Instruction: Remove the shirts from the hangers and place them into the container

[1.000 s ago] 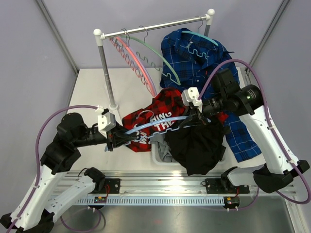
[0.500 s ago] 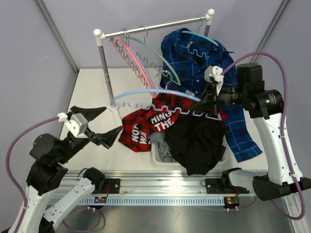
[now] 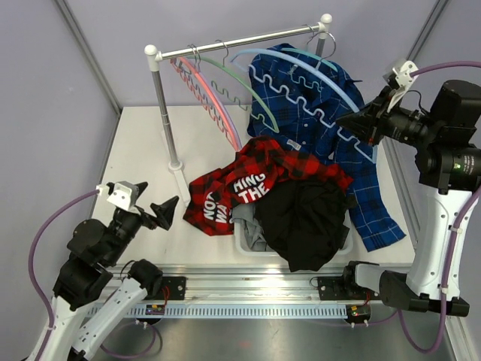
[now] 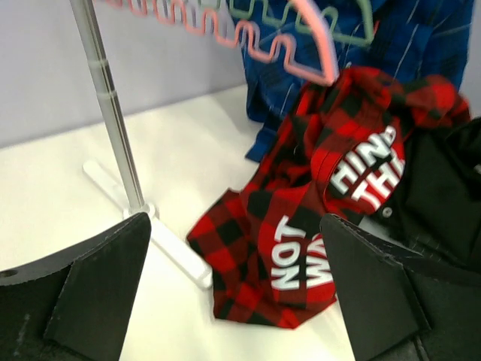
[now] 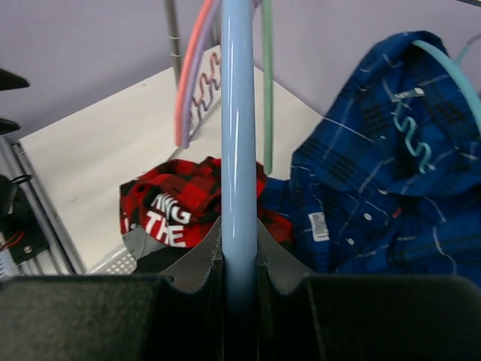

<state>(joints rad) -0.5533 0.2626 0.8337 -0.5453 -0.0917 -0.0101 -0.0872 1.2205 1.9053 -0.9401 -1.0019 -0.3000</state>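
Observation:
The bare light-blue hanger (image 3: 301, 66) will go down and outward next with my right gripper, toward the bar, which is free beside the green hanger.
My right gripper (image 3: 352, 120) is shut on a bare light-blue hanger (image 3: 301, 66), held high by the rail; its bar runs straight out between the jaws (image 5: 239, 150). My left gripper (image 3: 155, 210) hangs open and empty at the near left, facing the red-and-black plaid shirt (image 4: 301, 248). That shirt (image 3: 248, 179) lies crumpled over the white container (image 3: 242, 244) and onto the table. A black shirt (image 3: 304, 222) and a grey shirt (image 3: 248, 224) lie in the container. The blue plaid shirt (image 3: 323, 101) hangs on a teal hanger (image 5: 451, 68).
The white-and-steel rail (image 3: 240, 41) stands at the back, its post (image 4: 113, 113) and foot just beyond my left gripper. Pink (image 3: 199, 86), purple and green (image 3: 244, 83) empty hangers hang on it. The blue shirt's tail drapes down to the table at the right.
My left gripper opened, let go and drew back to the near left. My right gripper carried the blue hanger up and right to the rail, bare. The red plaid shirt stayed on the container.

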